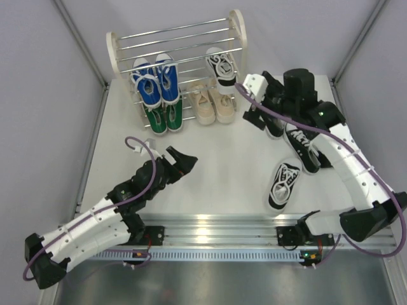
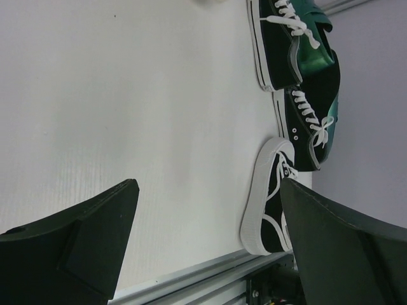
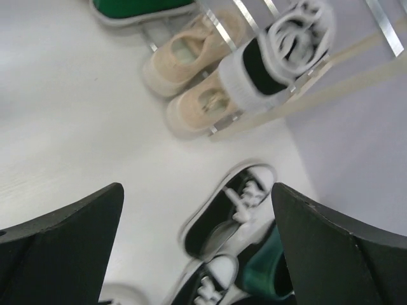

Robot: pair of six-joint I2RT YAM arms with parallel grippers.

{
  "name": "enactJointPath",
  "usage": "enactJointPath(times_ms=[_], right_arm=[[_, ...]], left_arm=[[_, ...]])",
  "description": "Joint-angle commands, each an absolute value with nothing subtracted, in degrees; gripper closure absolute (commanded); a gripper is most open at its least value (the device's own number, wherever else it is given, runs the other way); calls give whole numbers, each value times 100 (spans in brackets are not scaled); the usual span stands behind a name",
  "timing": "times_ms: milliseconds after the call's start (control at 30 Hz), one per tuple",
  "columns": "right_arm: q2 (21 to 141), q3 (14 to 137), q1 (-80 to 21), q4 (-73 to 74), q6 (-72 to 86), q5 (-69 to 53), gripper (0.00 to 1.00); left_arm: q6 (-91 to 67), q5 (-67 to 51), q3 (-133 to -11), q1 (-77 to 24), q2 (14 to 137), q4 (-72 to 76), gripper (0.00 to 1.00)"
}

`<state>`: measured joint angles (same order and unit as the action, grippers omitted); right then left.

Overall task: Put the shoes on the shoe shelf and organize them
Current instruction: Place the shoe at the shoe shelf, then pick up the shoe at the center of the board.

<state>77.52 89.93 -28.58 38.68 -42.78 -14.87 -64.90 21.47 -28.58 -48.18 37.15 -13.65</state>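
Observation:
The front sneaker's opening faces up. So my left gripper crosses the bare table to the sneaker next, then lowers onto its collar side on the bare-table side.
The shoe shelf stands at the back. It holds blue sneakers on a rung, green sneakers and beige sneakers at the bottom, and one black-and-white sneaker at its right end. My right gripper is open and empty above a black-and-white sneaker on the table, with a dark green dress shoe beside it. More black-and-white sneakers lie at the right and nearer the front. My left gripper is open and empty over bare table.
An aluminium rail runs along the table's front edge. Grey walls close the left, right and back. In the left wrist view the front sneaker lies close to the rail, and the green dress shoe sits by the wall.

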Motion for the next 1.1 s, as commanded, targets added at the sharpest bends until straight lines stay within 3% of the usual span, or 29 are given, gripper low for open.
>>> enactJointPath(times_ms=[0, 167, 267, 533, 700, 833, 1067], right_arm=[[7348, 8509, -2138, 5093, -3454, -2546, 1], [6962, 7763, -400, 6327, -4139, -4007, 1], [6804, 7358, 584, 6731, -4639, -4446, 1], [6530, 6777, 1818, 6987, -5176, -4869, 0], [6443, 6671, 1969, 7031, -5291, -4948, 1], [6486, 6583, 2013, 7084, -5388, -5001, 1], [6635, 6495, 2013, 7102, -5354, -5115, 0]], left_arm=[[-6399, 1453, -3321, -4799, 4147, -994, 2], [-5777, 703, -4269, -4982, 5956, -932, 5], [-5206, 616, -5250, -5762, 7344, -835, 6], [-4176, -255, -7952, -6688, 10797, -826, 24], [-3771, 218, -8919, -7048, 11566, -1300, 30], [-3507, 667, -9027, -7189, 11786, -1731, 34], [-3656, 958, -8965, -7225, 11953, -1740, 61]])
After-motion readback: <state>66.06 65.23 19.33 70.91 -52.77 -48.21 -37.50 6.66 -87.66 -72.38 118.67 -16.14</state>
